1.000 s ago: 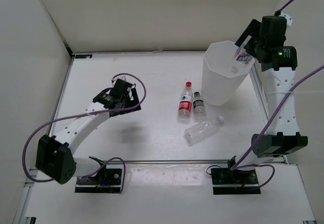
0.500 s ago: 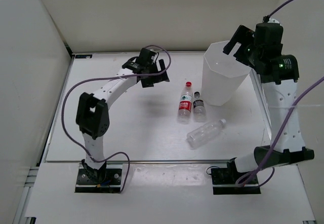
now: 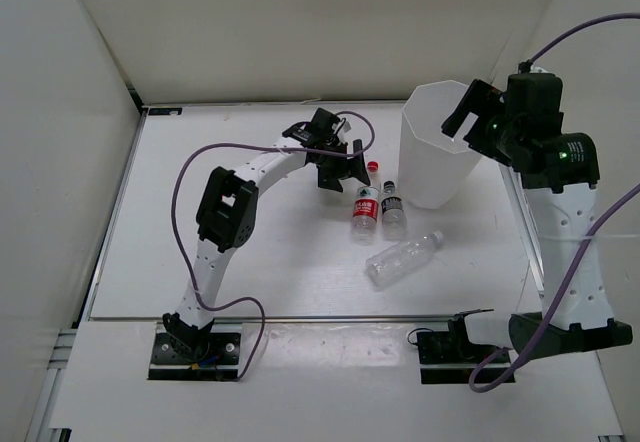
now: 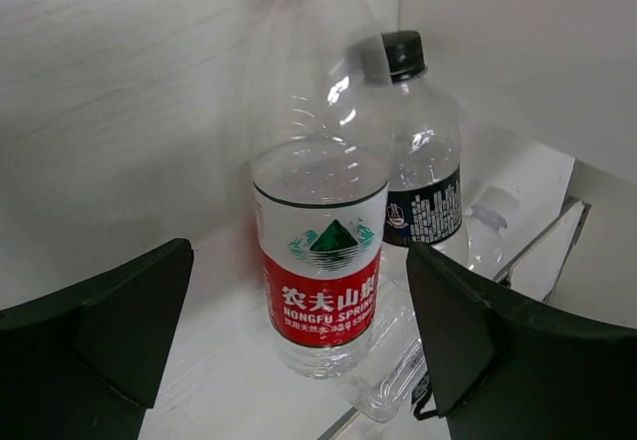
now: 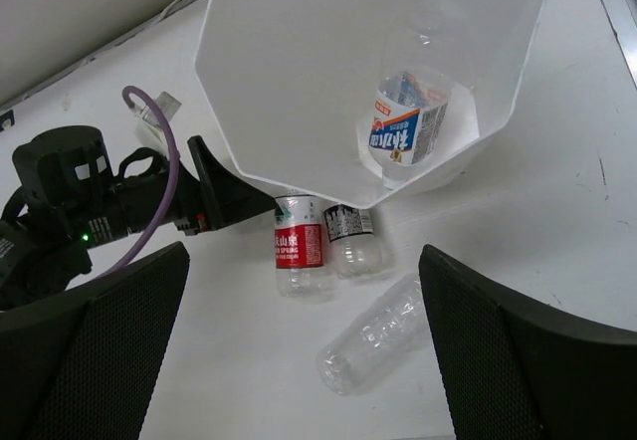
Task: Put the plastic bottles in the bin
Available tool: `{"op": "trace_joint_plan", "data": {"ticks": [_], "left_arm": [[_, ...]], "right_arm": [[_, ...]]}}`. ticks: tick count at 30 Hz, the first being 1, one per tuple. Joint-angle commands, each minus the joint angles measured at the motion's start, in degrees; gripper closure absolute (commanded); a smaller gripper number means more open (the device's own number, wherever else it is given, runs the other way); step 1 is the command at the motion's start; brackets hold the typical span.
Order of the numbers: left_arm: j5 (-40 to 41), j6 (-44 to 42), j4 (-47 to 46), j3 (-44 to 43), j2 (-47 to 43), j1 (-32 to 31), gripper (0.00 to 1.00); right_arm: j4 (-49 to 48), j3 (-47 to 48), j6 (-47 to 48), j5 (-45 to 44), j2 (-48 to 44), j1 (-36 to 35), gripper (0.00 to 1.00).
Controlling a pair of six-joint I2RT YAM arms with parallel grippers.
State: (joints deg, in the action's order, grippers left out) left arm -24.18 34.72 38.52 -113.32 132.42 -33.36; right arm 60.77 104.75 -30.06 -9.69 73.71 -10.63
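I should move my left gripper back toward my base next and lower it onto the cap-side part of the red-white label, because its fingers are above the red-capped bottle (image 3: 365, 205).
The red-capped bottle (image 3: 365, 205) with a red-white label lies on the table beside the black-capped bottle (image 3: 392, 207), both just in front of the white bin (image 3: 432, 167). The plain clear bottle (image 3: 403, 258) lies nearer me. My left gripper (image 3: 345, 167) is open and empty by the red cap; in its wrist view its jaws (image 4: 299, 261) flank the red-capped bottle (image 4: 320, 261), with the black-capped bottle (image 4: 423, 186) behind. My right gripper (image 3: 465, 117) is open and empty above the bin's rim. The short blue-white bottle (image 5: 408, 126) lies inside the bin (image 5: 289, 72).
White walls close the table in at the left, back and right. A metal rail (image 3: 523, 212) runs along the table's right edge beside the bin. The left arm's purple cable (image 3: 185, 187) loops over the left half of the table.
My right gripper let the blue-white bottle go into the bin and stays open above it. My left arm swung right across the table to the red-capped bottle.
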Motion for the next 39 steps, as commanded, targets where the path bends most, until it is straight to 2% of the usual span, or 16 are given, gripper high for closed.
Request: {"op": "trace_joint_plan", "data": {"ticks": [1, 7, 10, 14, 17, 22, 24, 28, 29, 32, 33, 35, 36, 39], "left_arm": [[-5.6, -3.78, -0.55, -2.35, -0.06, -0.74, 0.01], [-8.59, -6.33, -2.05, 0.2, 2.92, -2.67, 0.01], [-11.58, -5.63, -2.58, 0.2, 3.9, -2.67, 0.05], [-15.01, -5.01, -2.58, -1.03, 5.39, -2.67, 0.19], [-15.54, -5.01, -2.58, 2.39, 3.56, -1.97, 0.29], [-10.55, -3.61, -2.58, 6.62, -1.98, 2.95, 0.41], [-7.65, -2.21, -2.58, 6.01, -6.11, 4.44, 0.41], [-0.08, -4.3, -2.58, -4.33, -9.37, 6.38, 0.41], [0.71, -5.01, -2.58, -13.42, -9.37, 6.38, 0.43], [-0.34, -4.76, -3.81, -30.77, -1.4, 7.0, 0.46], [-1.03, -3.7, -7.37, -37.96, 0.19, 7.0, 0.48], [0.09, -0.54, -13.79, -37.69, -0.05, 6.21, 0.5], [1.58, -0.53, -20.35, -34.02, -1.45, 5.68, 0.5], [5.35, 0.08, -29.36, -30.47, -5.33, 3.58, 0.49]], "right_arm": [[-0.04, -0.51, 0.45, -0.94, -3.39, -0.09, 0.0], [0.49, -3.41, 0.45, -1.64, -4.63, -0.09, 0.0], [0.49, -3.41, 0.97, -2.25, -4.63, -0.09, 0.0], [0.49, -4.64, 0.97, -4.45, -5.68, -0.09, 0.0], [0.49, -5.35, 0.97, -5.25, -5.69, -0.09, 0.0], [0.49, -6.57, 0.97, -5.78, -6.91, -0.09, 0.0], [0.49, -8.76, 0.97, -5.78, -8.32, -0.09, 0.0], [2.41, -11.5, -0.16, -8.31, -11.13, -0.09, 0.0], [3.29, -11.5, -0.69, -8.32, -11.92, -0.09, 0.0], [5.31, -12.2, -1.92, -9.03, -12.54, -0.09, 0.0], [6.02, -12.2, -2.45, -9.03, -12.54, -0.09, 0.0], [8.12, -11.59, -3.86, -9.03, -13.16, 0.53, 0.0], [8.13, -11.59, -3.86, -9.03, -13.94, 0.53, 0.0], [10.32, -10.27, -4.48, -6.93, -15.17, 1.14, 0.0]]}}
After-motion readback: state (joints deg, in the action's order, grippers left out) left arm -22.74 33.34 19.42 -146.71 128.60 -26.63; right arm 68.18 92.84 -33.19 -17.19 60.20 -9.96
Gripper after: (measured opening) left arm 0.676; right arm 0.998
